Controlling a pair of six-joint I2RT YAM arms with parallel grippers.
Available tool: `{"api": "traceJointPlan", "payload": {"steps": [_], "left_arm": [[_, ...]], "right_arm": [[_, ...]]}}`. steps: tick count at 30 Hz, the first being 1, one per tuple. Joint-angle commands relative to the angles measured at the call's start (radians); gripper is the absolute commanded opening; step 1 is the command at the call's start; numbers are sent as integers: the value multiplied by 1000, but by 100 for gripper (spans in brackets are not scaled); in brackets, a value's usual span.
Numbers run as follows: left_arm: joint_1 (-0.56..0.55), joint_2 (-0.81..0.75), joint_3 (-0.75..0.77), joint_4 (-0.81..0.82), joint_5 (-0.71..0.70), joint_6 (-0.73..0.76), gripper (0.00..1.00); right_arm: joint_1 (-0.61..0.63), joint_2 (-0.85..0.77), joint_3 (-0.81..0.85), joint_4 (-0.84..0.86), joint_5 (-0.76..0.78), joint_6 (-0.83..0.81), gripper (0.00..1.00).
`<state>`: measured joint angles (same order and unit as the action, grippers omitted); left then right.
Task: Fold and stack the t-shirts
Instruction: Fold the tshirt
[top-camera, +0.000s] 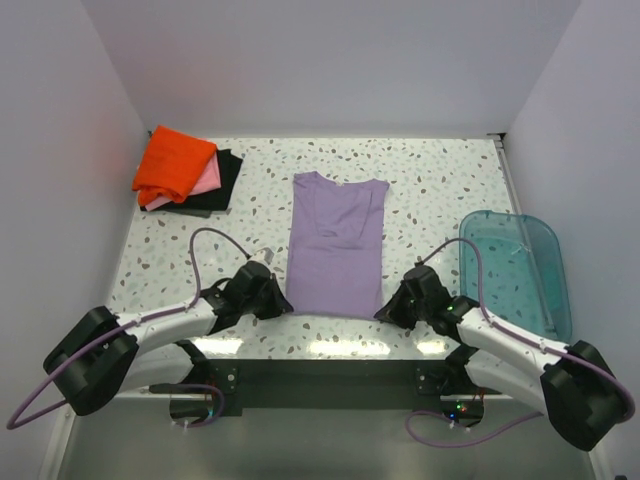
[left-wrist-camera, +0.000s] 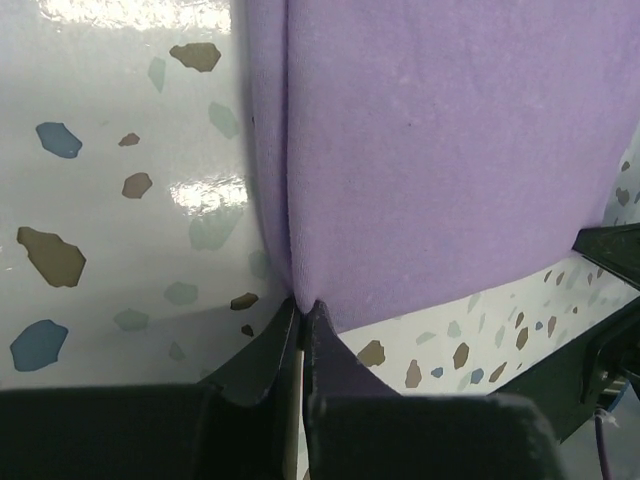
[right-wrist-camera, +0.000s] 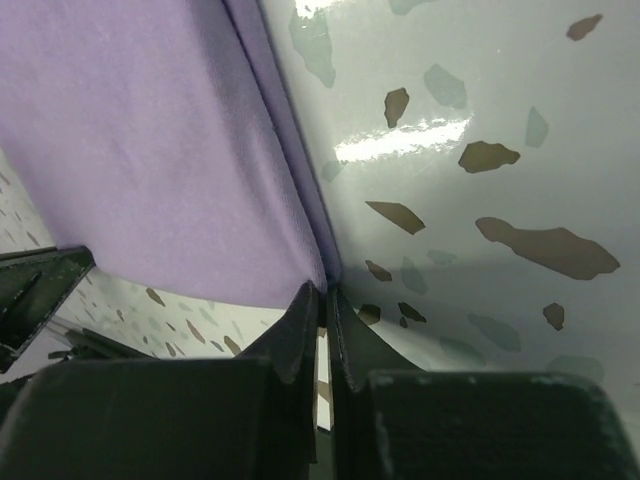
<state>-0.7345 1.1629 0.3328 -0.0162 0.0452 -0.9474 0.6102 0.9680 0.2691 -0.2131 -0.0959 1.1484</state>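
Observation:
My left gripper brings the near folded edge's corner up and outward next, then releases it while still high, so that it will drop onto the t-shirt's collar end (top-camera: 304, 182), as the t-shirt's hem end is already folded up and the collar end is still uncovered.
A lavender-purple t-shirt (top-camera: 336, 243) lies flat mid-table, sides folded in to a long strip, collar at the far end. My left gripper (top-camera: 281, 306) sits at its near left corner, and in the left wrist view the left gripper (left-wrist-camera: 303, 304) is shut on that corner of the shirt (left-wrist-camera: 440, 150). At the near right corner is my right gripper (top-camera: 385, 311); its wrist view shows the right gripper (right-wrist-camera: 324, 291) shut on the shirt's (right-wrist-camera: 150, 140) corner. Orange (top-camera: 174, 163), pink (top-camera: 203, 182) and black (top-camera: 223, 182) folded t-shirts are stacked at the far left.
A translucent teal plastic bin (top-camera: 515, 268) stands at the right side of the speckled table (top-camera: 440, 190). White walls close in the back and both sides.

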Motion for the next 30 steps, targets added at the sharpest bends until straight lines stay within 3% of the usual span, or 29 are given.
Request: {"api": "traceJointPlan", "payload": {"steps": [1,7,10,14,23,30], "left_arm": [[-12,12,-18,-71,24,39,0],[-118,-94,37,-226,-36,26,0],[-203,-160,75,-333,-76,-5,0],[-261,-244,149,-465,-137,-22,0],[-229,-158,472,-561,-292,79,0],[-57,-94,613,-478,-180,183,0]], "right_arm": [[3,-1,15,-116,45,-88,0],[22,-126,61,-314,-7,-222,0],[54,-267,102,-467,-1,-263,0],[63,-408,247,-637,74,-332,0],[63,-220,492,-684,180,-457,0],[62,-57,723,-643,288,-510,0]]}}
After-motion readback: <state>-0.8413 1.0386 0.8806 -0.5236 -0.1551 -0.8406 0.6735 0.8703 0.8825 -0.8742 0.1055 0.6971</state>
